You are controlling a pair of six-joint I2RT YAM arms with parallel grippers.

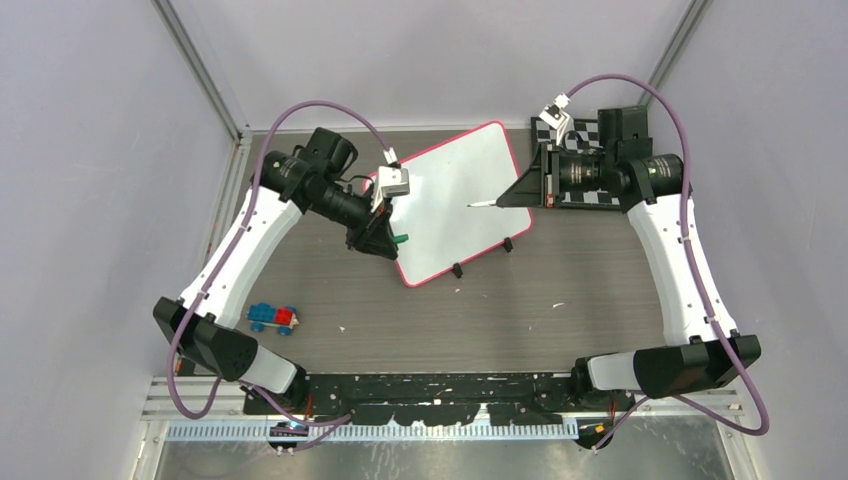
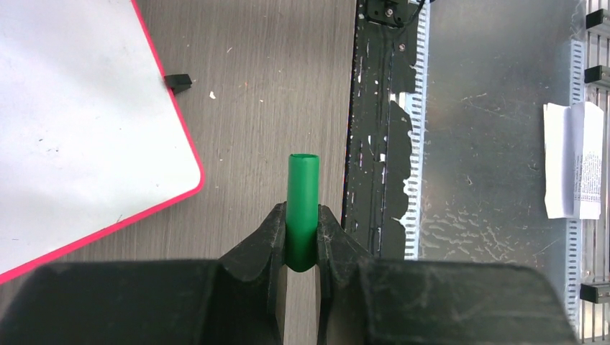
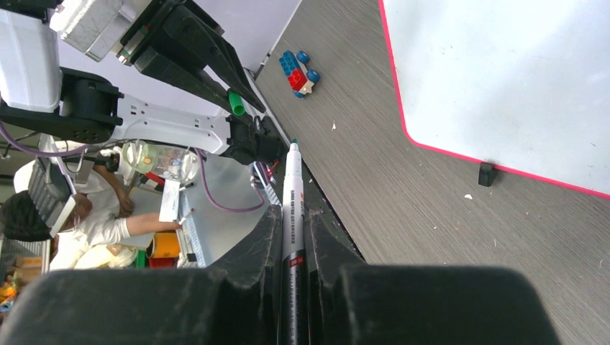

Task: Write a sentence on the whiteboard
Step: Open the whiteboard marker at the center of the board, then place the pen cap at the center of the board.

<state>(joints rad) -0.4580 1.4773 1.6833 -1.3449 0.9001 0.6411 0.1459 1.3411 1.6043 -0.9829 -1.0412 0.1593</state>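
My left gripper should next go down and to the left in the top view to bare tabletop by the toy car, to keep the marker's cap off the whiteboard (image 1: pixel 450 205).
The whiteboard (image 1: pixel 450 205) lies tilted at the table's middle, white with a pink-red rim. It also shows in the left wrist view (image 2: pixel 72 108) and the right wrist view (image 3: pixel 503 72). No green lettering shows on it; the sentence is not in view. My left gripper (image 1: pixel 388 240) is at the board's left edge, shut on a green marker cap (image 2: pixel 303 194). My right gripper (image 1: pixel 508 200) is over the board's right part, shut on a white marker (image 1: pixel 482 204) whose tip points left. The marker also shows between the right fingers (image 3: pixel 293 187).
A black-and-white checkered board (image 1: pixel 580 135) lies at the back right under the right arm. A small toy car of blocks (image 1: pixel 273 317) sits at the near left. Two black clips (image 1: pixel 457 270) stick out of the whiteboard's near rim. A person sits beyond the table (image 3: pixel 43 215).
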